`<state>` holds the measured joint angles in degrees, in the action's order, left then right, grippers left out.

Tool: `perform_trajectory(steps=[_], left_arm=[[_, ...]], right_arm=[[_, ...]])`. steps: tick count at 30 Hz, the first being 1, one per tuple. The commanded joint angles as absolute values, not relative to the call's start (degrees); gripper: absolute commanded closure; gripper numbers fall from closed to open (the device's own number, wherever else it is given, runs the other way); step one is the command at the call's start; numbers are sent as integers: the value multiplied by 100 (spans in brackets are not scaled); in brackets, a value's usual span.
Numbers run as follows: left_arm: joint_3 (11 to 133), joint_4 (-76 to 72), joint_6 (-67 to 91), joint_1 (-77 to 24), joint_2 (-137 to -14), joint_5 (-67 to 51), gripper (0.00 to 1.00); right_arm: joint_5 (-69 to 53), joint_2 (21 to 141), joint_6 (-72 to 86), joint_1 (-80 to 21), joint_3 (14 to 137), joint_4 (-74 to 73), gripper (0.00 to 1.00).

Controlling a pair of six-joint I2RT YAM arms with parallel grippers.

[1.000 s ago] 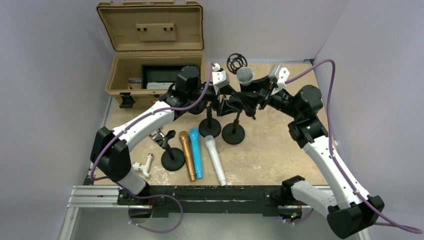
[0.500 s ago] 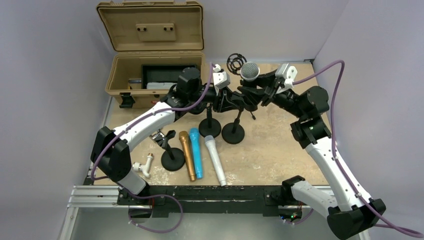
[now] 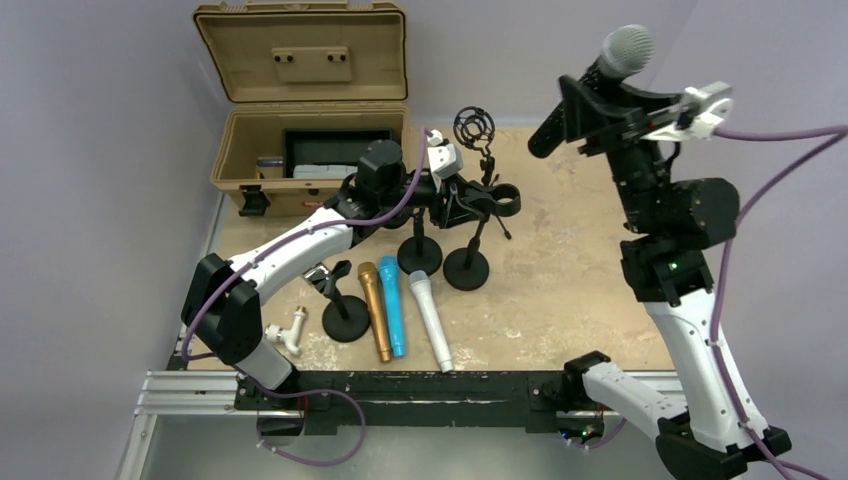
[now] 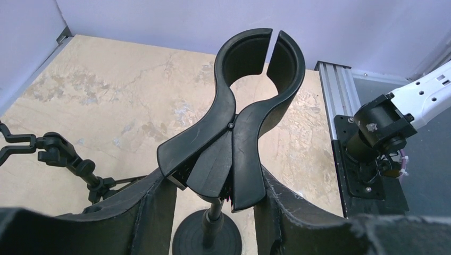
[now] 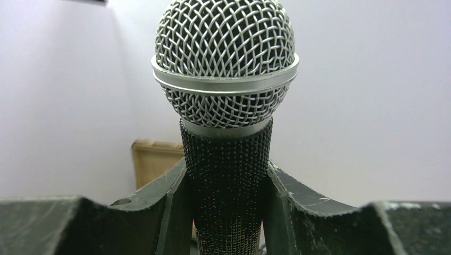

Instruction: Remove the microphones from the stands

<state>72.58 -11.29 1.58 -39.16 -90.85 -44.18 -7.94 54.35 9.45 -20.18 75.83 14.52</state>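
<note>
My right gripper moves down, back toward my base, next. It releases the black microphone on the bare tabletop (image 3: 508, 312) beside the white microphone, lower and nearer my base.
My right gripper (image 3: 598, 106) is shut on the black microphone (image 3: 585, 95) with a silver mesh head and holds it high in the air at the back right, well clear of the stand. In the right wrist view the microphone (image 5: 226, 106) stands between my fingers. The black stand (image 3: 467, 266) stands mid-table, and its clip (image 3: 490, 200) is empty. My left gripper (image 3: 455, 200) is shut on the clip's handles; the left wrist view shows the clip (image 4: 234, 133) pinched between my fingers, its ring empty at the top.
A second round-base stand (image 3: 419, 255) and a third (image 3: 345, 318) stand nearby. Gold (image 3: 375, 310), blue (image 3: 393, 305) and white (image 3: 430, 320) microphones lie on the table. An open tan case (image 3: 300, 150) sits back left. A black shock mount (image 3: 474, 127) stands at the back.
My right gripper has lifted the microphone up and to the right, out of the clip and high above the table. The left gripper stays on the clip.
</note>
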Motion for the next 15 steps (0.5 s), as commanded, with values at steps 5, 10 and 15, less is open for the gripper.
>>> perform_trajectory(steps=[5, 10, 15], left_arm=[[7016, -1373, 500, -3977, -8732, -4025, 51], [6844, -1385, 597, -3977, -8463, -3718, 14], [6946, -936, 722, -3973, -8137, -3043, 0]], right_arm=[[2173, 5351, 1660, -1999, 7798, -1169, 100], [2150, 4820, 2603, -2000, 7069, -2371, 100], [1961, 4532, 3597, -1998, 6014, -2743, 100]])
